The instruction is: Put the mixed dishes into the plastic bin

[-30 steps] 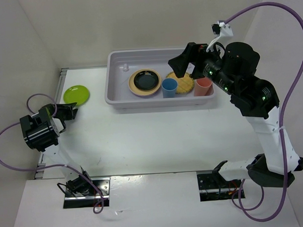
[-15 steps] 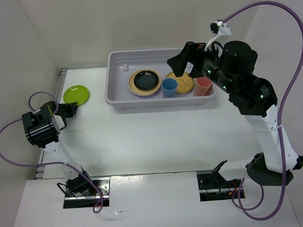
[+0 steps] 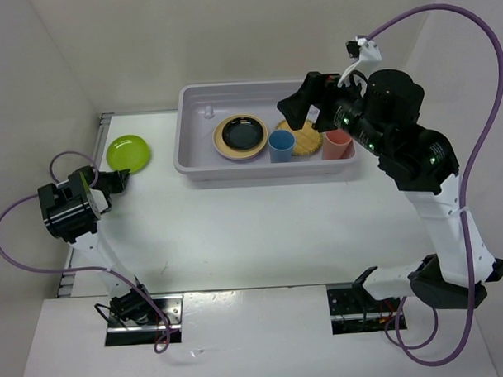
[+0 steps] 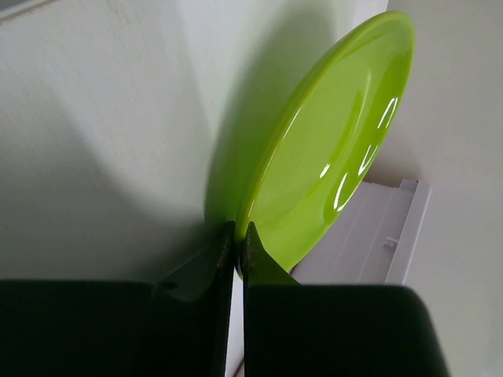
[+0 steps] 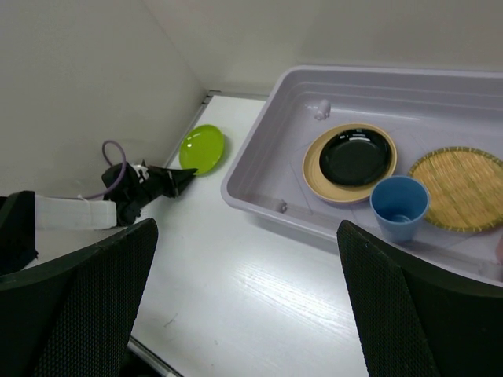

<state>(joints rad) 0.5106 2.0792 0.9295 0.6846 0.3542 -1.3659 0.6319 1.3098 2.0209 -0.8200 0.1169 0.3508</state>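
My left gripper has that stack to its right in the top view, so next it will go up, swing over the black plate (image 3: 243, 134) and come down to release.
The lime green plate (image 3: 128, 151) is at the table's far left, near the wall, and my left gripper (image 3: 119, 178) is shut on its near rim. In the left wrist view the plate (image 4: 330, 157) stands tilted on edge, its rim pinched at the left gripper (image 4: 238, 236). The plastic bin (image 3: 181, 150) holds a black plate (image 3: 243, 134) stacked on an orange-yellow plate, a blue cup (image 3: 281, 144), a woven tan plate (image 3: 307, 137) and a salmon-red cup (image 3: 337, 142). My right gripper (image 3: 301, 106) hangs open and empty above the bin.
A small moulded bump (image 3: 207, 111) sits in the bin's far left corner. White walls close in the table at the left and the back. The right wrist view shows the bin's near rim (image 5: 244, 177), the blue cup (image 5: 399, 206) and the bare tabletop (image 5: 259, 275) below it.
My left gripper has closed onto the green plate's rim, and the plate has tipped up and shifted slightly toward the back. The right arm has drifted a little left.
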